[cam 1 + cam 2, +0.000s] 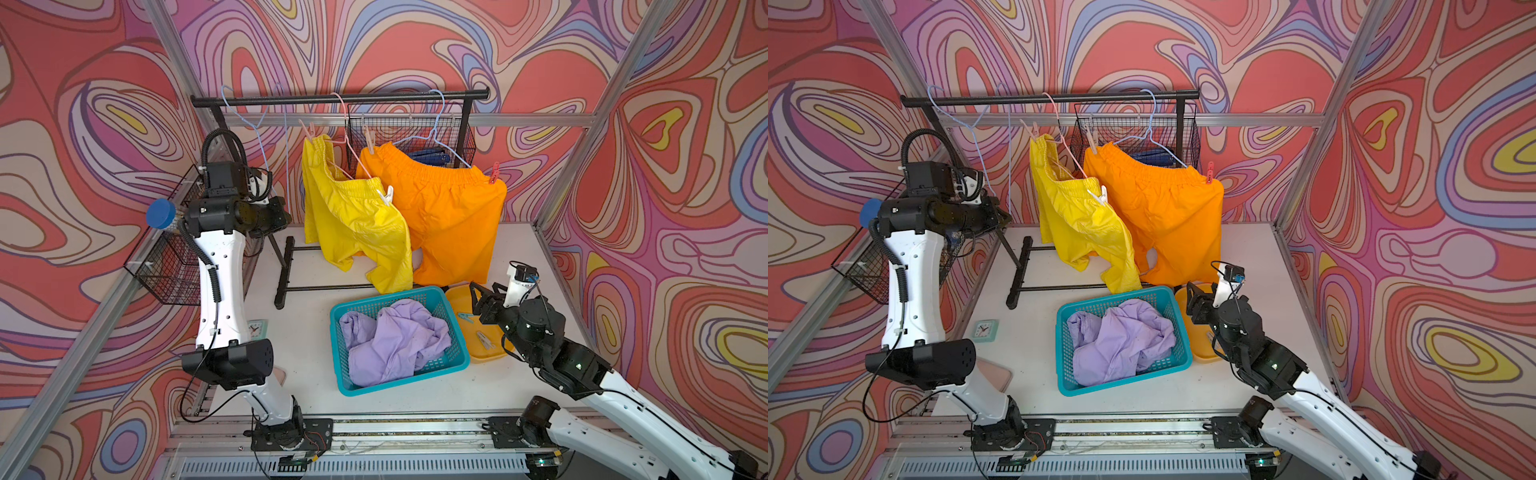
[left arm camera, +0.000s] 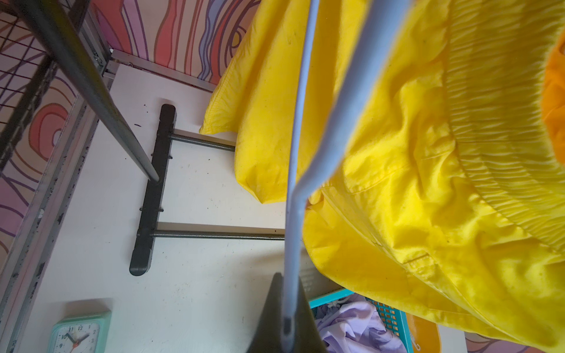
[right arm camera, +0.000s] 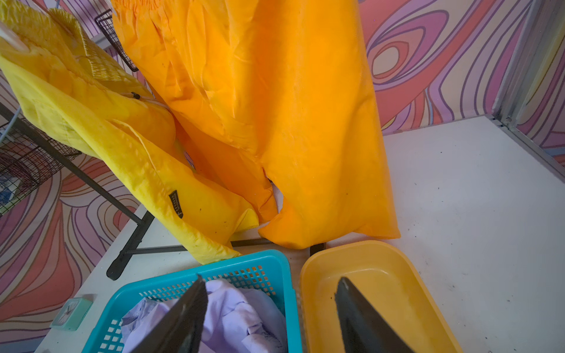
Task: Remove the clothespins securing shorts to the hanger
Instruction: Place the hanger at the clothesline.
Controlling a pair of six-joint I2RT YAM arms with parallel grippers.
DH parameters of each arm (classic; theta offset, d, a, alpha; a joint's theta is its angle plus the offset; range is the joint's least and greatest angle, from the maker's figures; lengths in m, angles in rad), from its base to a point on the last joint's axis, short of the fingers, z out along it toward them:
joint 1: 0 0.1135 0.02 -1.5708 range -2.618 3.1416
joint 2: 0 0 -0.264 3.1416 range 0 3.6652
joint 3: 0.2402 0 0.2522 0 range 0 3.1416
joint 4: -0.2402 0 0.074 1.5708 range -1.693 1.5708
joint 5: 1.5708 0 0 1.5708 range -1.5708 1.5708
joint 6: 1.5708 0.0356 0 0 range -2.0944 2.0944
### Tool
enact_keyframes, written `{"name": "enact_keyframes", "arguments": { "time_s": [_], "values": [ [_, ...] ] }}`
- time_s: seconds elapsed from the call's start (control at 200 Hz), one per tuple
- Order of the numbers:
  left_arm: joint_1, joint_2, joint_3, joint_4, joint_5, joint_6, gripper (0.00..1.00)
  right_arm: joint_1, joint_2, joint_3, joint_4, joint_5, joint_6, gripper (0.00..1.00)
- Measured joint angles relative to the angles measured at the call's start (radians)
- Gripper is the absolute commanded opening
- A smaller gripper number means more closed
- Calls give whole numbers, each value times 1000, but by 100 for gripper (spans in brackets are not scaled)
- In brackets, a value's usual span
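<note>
The left gripper moves down toward the yellow shorts (image 1: 349, 224) next, setting the hook on the rack's top bar (image 1: 242, 101) to release the wire, since that hook is above the bar.
Yellow shorts (image 1: 349, 224) hang from a pink hanger by a pink clothespin (image 1: 307, 129) and a white clothespin (image 1: 386, 195). Orange shorts (image 1: 449, 216) hang beside them, held by a beige clothespin (image 1: 369, 141) and a red clothespin (image 1: 494, 172). Lilac shorts (image 1: 395, 336) lie crumpled in the teal basket (image 1: 455, 332). Two loose clothespins (image 1: 466, 318) rest in the yellow tray (image 1: 490, 353). My left gripper (image 2: 286, 330) is shut on the wire of an empty pale blue hanger (image 2: 293, 183) left of the yellow shorts. My right gripper (image 3: 270, 281) is open and empty, above the basket and tray.
A black rack (image 1: 340, 99) carries the hangers, its feet on the white table. Wire baskets hang at the back (image 1: 457, 141) and on the left wall (image 1: 166, 270), the latter with a blue-capped bottle (image 1: 161, 212). A small mint clock (image 1: 257, 330) lies near the left arm.
</note>
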Motion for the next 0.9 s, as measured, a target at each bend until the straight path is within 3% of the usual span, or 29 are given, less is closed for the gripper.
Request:
{"name": "enact_keyframes", "arguments": {
  "time_s": [0.145,0.255,0.366,0.441,0.716,0.896],
  "values": [
    [8,15,0,-18,14,5,0,0,10,3,6,-1,-1,69],
    [9,16,-16,-21,25,8,14,0,17,9,13,-2,-1,69],
    [9,2,-83,-8,37,12,31,0,28,17,19,-5,-3,69],
    [9,-20,-157,10,47,15,53,0,35,17,19,-10,-4,69],
    [9,-175,-460,124,61,-1,99,0,74,40,20,-22,-8,70],
    [9,-319,-668,222,52,-37,100,0,90,51,27,-30,-6,71]
  ]
}}
